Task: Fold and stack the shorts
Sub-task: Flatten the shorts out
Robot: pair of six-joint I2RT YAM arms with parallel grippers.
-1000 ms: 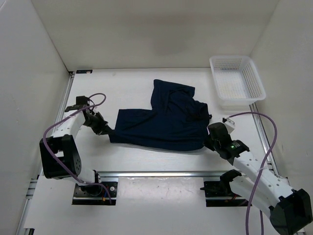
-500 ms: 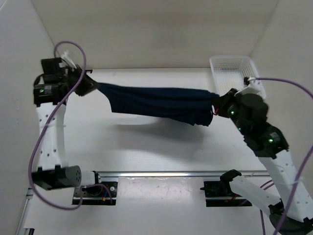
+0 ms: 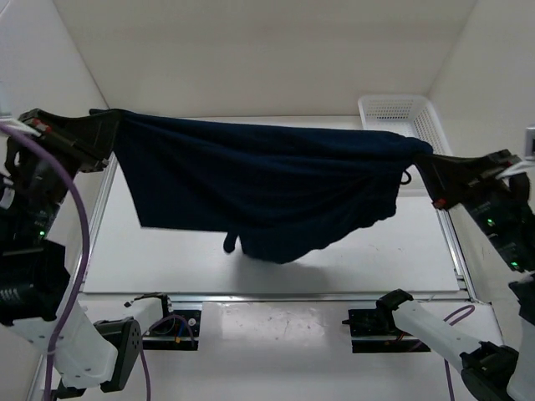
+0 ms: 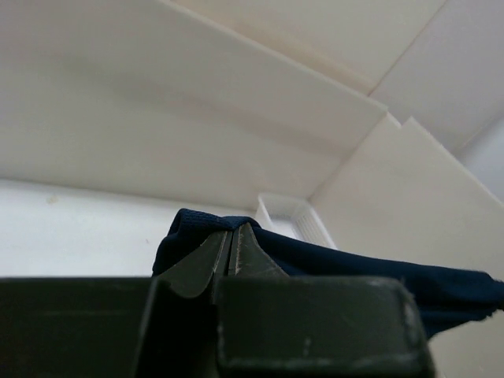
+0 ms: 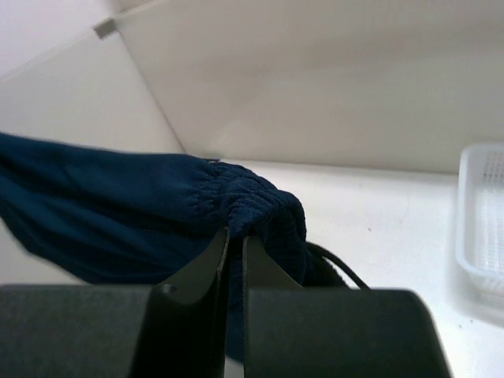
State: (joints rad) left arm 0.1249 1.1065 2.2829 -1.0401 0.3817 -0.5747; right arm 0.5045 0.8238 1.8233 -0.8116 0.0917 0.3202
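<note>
My right gripper will next lower the hanging waistband toward the left in the top view, onto the tabletop (image 5: 398, 211) beside the basket, and let go of it.
The dark navy shorts (image 3: 267, 184) hang spread out in the air, high above the table, stretched between my two grippers. My left gripper (image 3: 107, 132) is shut on the left corner of the fabric; the left wrist view shows the cloth (image 4: 206, 224) pinched at the fingertips. My right gripper (image 3: 425, 160) is shut on the gathered waistband (image 5: 256, 206) at the right end. The lower part of the shorts sags in the middle and hangs clear of the table.
A white plastic basket (image 3: 401, 113) stands at the back right of the table, partly behind the shorts; it also shows in the right wrist view (image 5: 482, 228). White walls enclose the table (image 3: 376, 259) on three sides.
Both arms have risen steeply and moved apart, lifting the shorts off the table and stretching them out in the air.
</note>
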